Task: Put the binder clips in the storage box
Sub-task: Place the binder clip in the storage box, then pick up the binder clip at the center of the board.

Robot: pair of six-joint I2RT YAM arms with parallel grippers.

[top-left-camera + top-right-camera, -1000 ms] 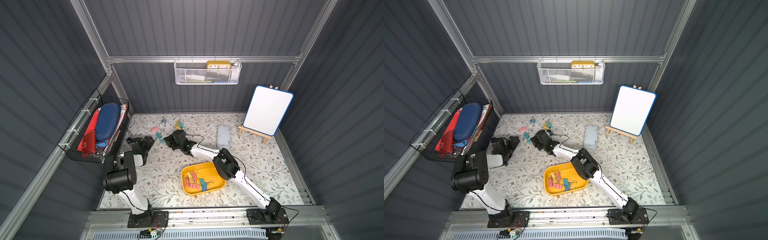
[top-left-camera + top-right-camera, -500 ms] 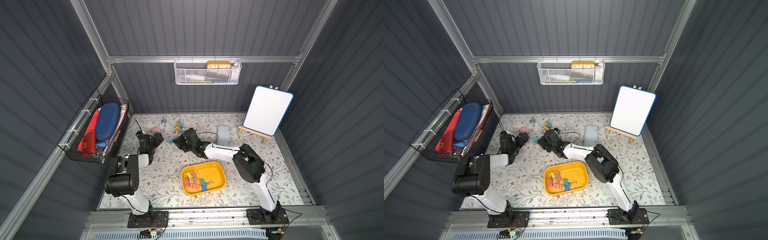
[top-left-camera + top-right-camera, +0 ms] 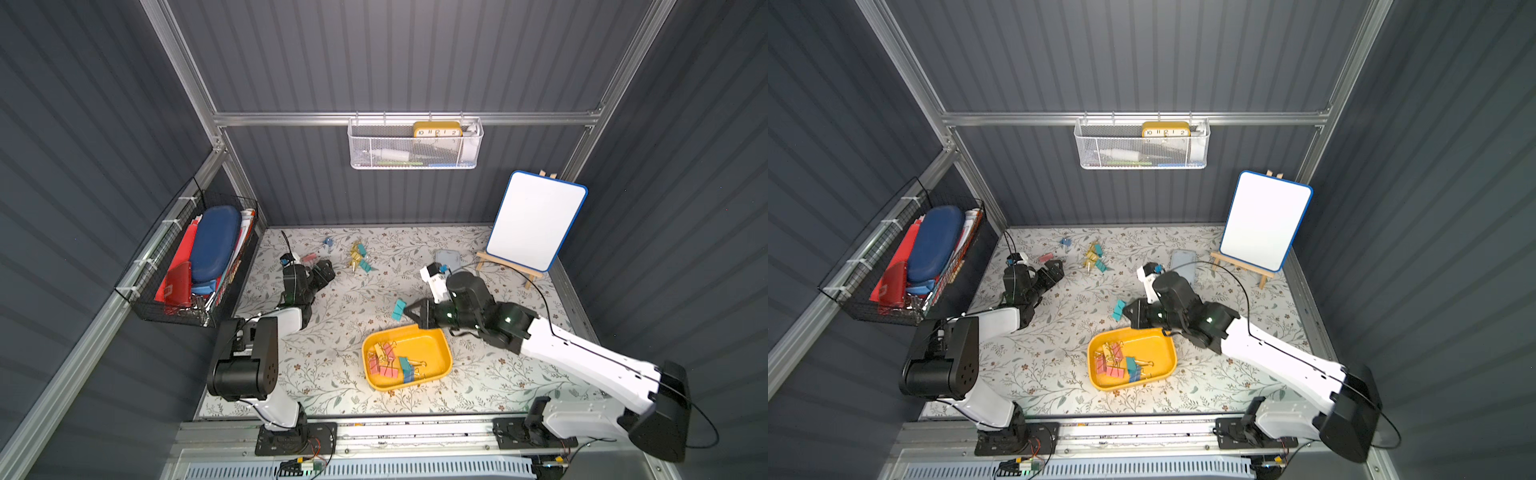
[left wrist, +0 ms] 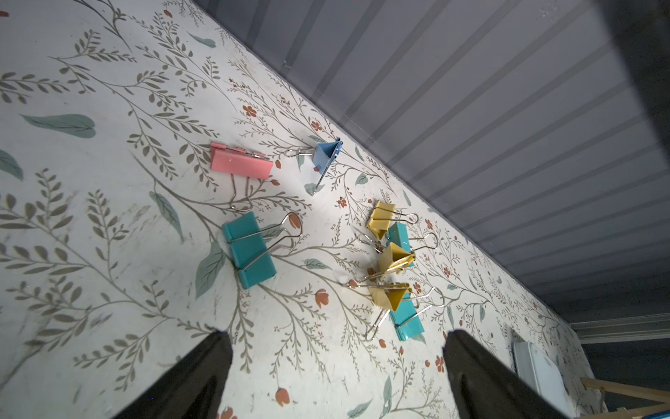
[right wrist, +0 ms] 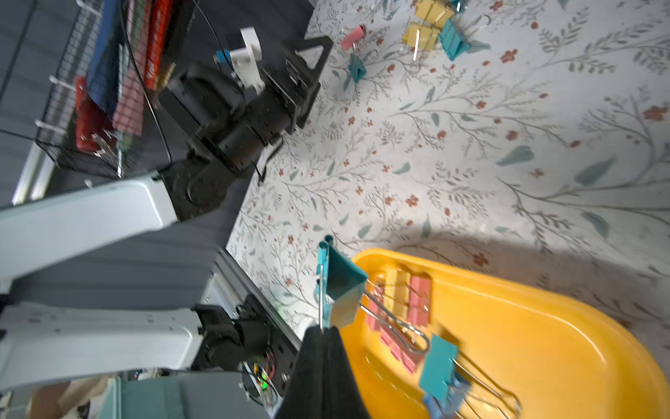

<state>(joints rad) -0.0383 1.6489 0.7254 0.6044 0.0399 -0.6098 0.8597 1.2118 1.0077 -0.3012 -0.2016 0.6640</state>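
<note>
The clip in my right gripper hangs outside the box, so I will move my right gripper back and down past the box's far rim, over the teal and blue clips inside, and release.
The yellow storage box (image 3: 432, 338) (image 3: 1156, 341) (image 5: 544, 326) lies at the mat's front middle and holds several pink, yellow, teal and blue binder clips (image 3: 392, 361). My right gripper (image 3: 409, 311) (image 3: 1129, 309) (image 5: 322, 332) is shut on the wire handle of a teal binder clip (image 3: 399, 309) (image 5: 339, 286), which hangs just beyond the box's far left corner. My left gripper (image 3: 326, 270) (image 4: 335, 348) is open and empty, near loose clips at the back: pink (image 4: 241, 165), blue (image 4: 326, 154), teal (image 4: 248, 250) and a yellow-teal cluster (image 4: 393, 268) (image 3: 358, 257).
A grey-white lid (image 3: 448, 259) lies at the back right, beside a small whiteboard on an easel (image 3: 534, 226). A black wire basket (image 3: 195, 266) of pouches hangs on the left wall. A white mesh basket (image 3: 415, 143) hangs on the back wall.
My right arm has swung from the loose clips at the back to the box's far corner, carrying the teal clip. My left gripper has moved back and right toward the loose clips.
</note>
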